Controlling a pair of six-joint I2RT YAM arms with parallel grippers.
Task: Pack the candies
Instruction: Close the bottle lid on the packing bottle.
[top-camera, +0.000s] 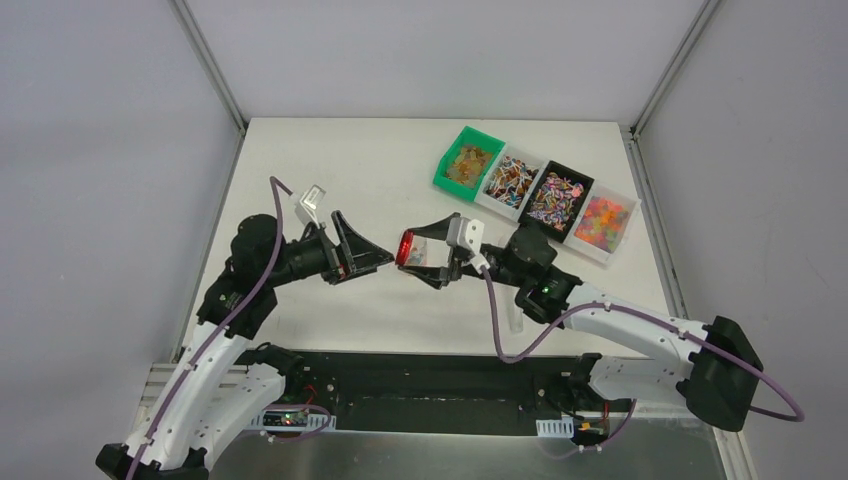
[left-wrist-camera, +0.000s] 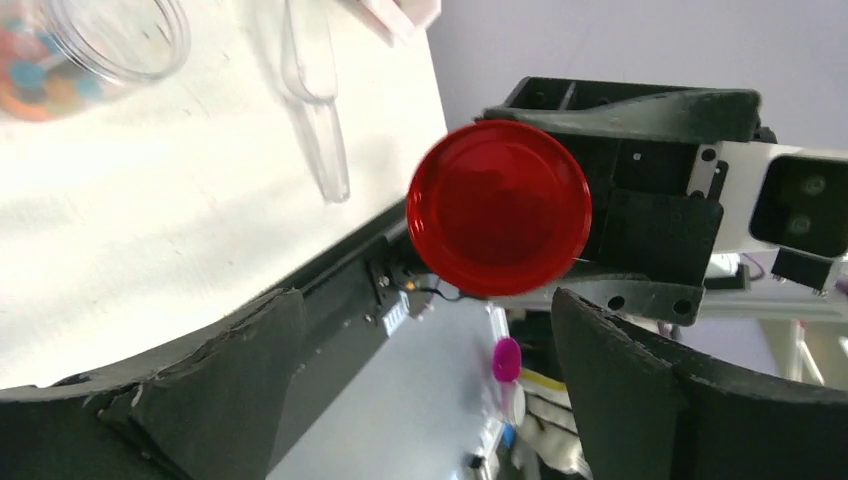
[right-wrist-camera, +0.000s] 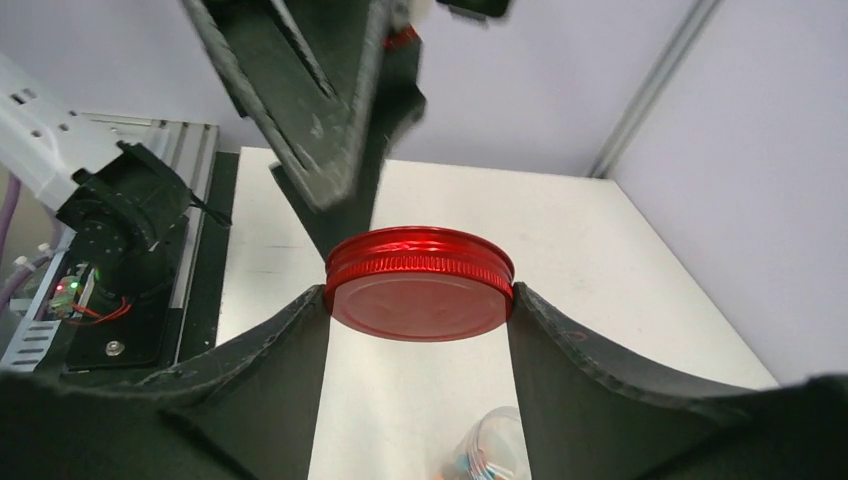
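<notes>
My right gripper tilts downward next and lowers the red lid (right-wrist-camera: 420, 285) onto the clear jar's opening (right-wrist-camera: 503, 430) to release it, since the jar stands below my gripper.
Candies fill four bins at the back right: a green bin (top-camera: 468, 163), a white bin (top-camera: 508, 182), a black bin (top-camera: 555, 197) and another white bin (top-camera: 603, 222). More candies lie in a clear jar (left-wrist-camera: 90, 45) on the table, also seen in the right wrist view (right-wrist-camera: 490, 455). My right gripper (top-camera: 405, 250) (right-wrist-camera: 420, 300) is shut on the rim of a flat red lid (right-wrist-camera: 420, 285) (left-wrist-camera: 498, 207), held above the table. My left gripper (top-camera: 372, 258) (left-wrist-camera: 425, 300) faces the lid, open, its fingers apart from it and empty.
A clear plastic scoop (left-wrist-camera: 315, 110) lies on the white table beside the jar. The two arms meet over the table's middle. The black base rail (top-camera: 440, 385) runs along the near edge, and grey walls close in the table's other sides.
</notes>
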